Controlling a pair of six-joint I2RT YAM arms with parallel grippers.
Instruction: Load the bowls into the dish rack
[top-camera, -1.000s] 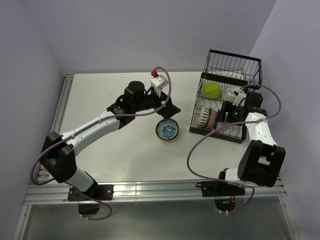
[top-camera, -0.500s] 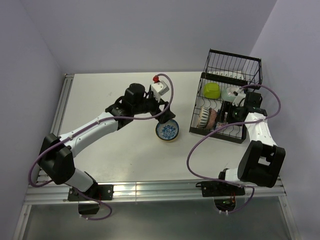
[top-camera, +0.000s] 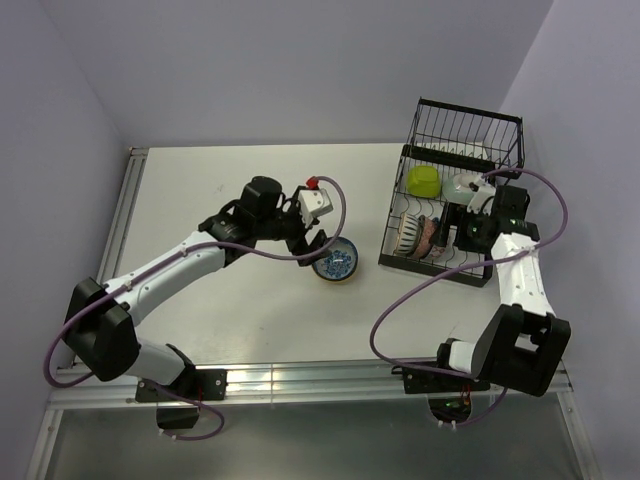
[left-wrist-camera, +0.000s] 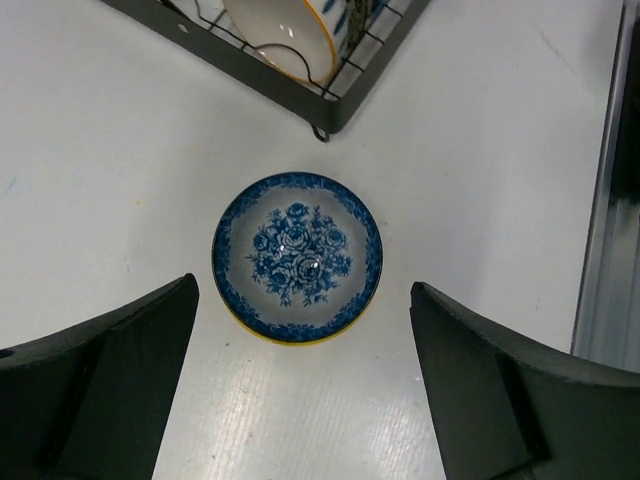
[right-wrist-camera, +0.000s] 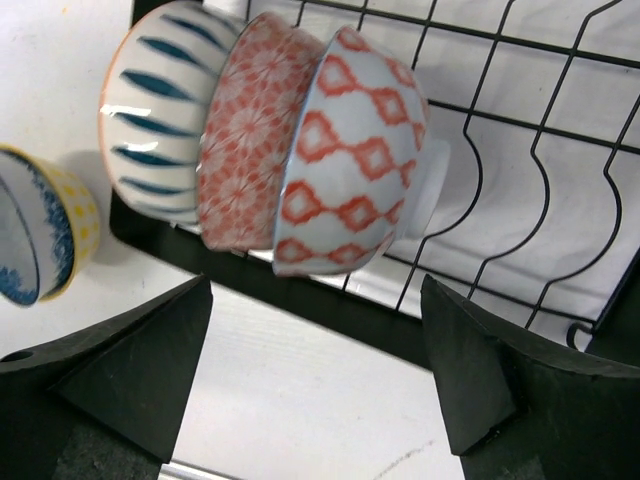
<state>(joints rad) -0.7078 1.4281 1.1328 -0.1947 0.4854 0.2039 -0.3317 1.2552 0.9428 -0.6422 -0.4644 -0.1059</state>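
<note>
Next, the left gripper turns and comes down onto the bowl's far rim, below it and to its right in the top view, since the bowl sits upright.
A blue-and-white floral bowl (top-camera: 335, 261) with a yellow outside sits upright on the table, left of the black wire dish rack (top-camera: 478, 270). My left gripper (top-camera: 311, 242) is open and empty, hovering just above it. In the left wrist view the bowl (left-wrist-camera: 297, 256) lies between and just ahead of the spread fingertips (left-wrist-camera: 180, 300). My right gripper (top-camera: 462, 232) is open and empty over the rack. Its wrist view shows three bowls on edge in the slots: blue-striped (right-wrist-camera: 150, 105), red floral (right-wrist-camera: 250, 150) and red-diamond (right-wrist-camera: 355, 150). A lime-green bowl (top-camera: 424, 181) lies further back in the rack.
The rack's tall wire basket section (top-camera: 470, 125) stands at the far end, near the right wall. The rack's near corner (left-wrist-camera: 322, 118) shows at the top of the left wrist view. A metal rail (top-camera: 300, 378) runs along the table's near edge.
My left gripper has moved nearer and lower, from behind the blue-and-white bowl to just above it. My right arm has shifted slightly over the rack. The bowls have not moved.
</note>
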